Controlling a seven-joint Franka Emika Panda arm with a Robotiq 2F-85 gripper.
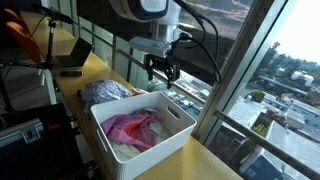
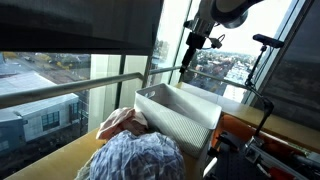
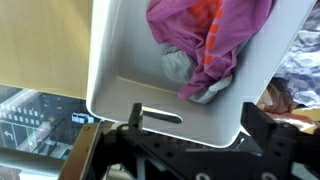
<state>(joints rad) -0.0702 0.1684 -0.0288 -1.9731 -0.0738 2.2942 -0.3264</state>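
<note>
The magenta garment's orange-marked part lies low in the bin, so my gripper should move away from the slotted end of the bin and go down onto that part.
My gripper (image 1: 162, 74) hangs open over the far end of a white plastic bin (image 1: 168, 145), with nothing between its fingers. In the wrist view the two dark fingers (image 3: 133, 120) stand on either side of the bin's end wall (image 3: 200, 105), which has a handle slot (image 3: 160, 118). Inside the bin lies a magenta garment (image 3: 215, 35) with orange marks, on top of a grey piece (image 3: 185, 70). In an exterior view the gripper (image 2: 190, 62) hovers above the ribbed bin (image 2: 185, 115).
A blue-grey checked cloth (image 1: 105, 90) lies on the yellow table (image 1: 215, 160) beside the bin, also seen close up (image 2: 135, 160) with a pink-white cloth (image 2: 120, 122). A window railing (image 1: 235, 125) runs along the table edge. A laptop (image 1: 70, 58) sits at the back.
</note>
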